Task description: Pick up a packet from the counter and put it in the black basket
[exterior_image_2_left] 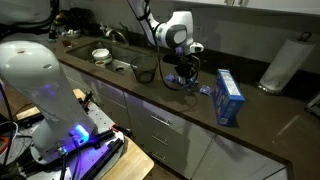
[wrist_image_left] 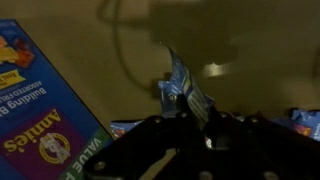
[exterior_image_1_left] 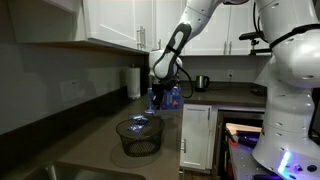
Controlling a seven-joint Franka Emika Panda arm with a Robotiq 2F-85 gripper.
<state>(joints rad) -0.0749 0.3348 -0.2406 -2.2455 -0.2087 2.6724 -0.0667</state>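
The packet (wrist_image_left: 180, 88) is already between the robot's fingers, so next the gripper will rise away from the tall blue box and move over the black basket (exterior_image_1_left: 138, 135).
My gripper (wrist_image_left: 190, 120) is shut on a small blue and white packet (wrist_image_left: 180, 88), which sticks out from between the fingers. In both exterior views the gripper (exterior_image_1_left: 160, 95) (exterior_image_2_left: 181, 75) hangs low over the dark counter (exterior_image_1_left: 100, 125) (exterior_image_2_left: 255, 115). The round black wire-mesh basket (exterior_image_1_left: 138, 135) (exterior_image_2_left: 145, 70) stands on the counter a short way from the gripper. More blue packets lie on the counter by the gripper (exterior_image_2_left: 205, 90) (wrist_image_left: 303, 120).
A tall blue box (exterior_image_2_left: 228, 96) (wrist_image_left: 40, 110) stands on the counter close to the gripper. A paper towel roll (exterior_image_1_left: 133, 82) (exterior_image_2_left: 283, 62) stands by the wall. A kettle (exterior_image_1_left: 202, 82) sits further along. A sink (exterior_image_1_left: 70, 172) lies beyond the basket.
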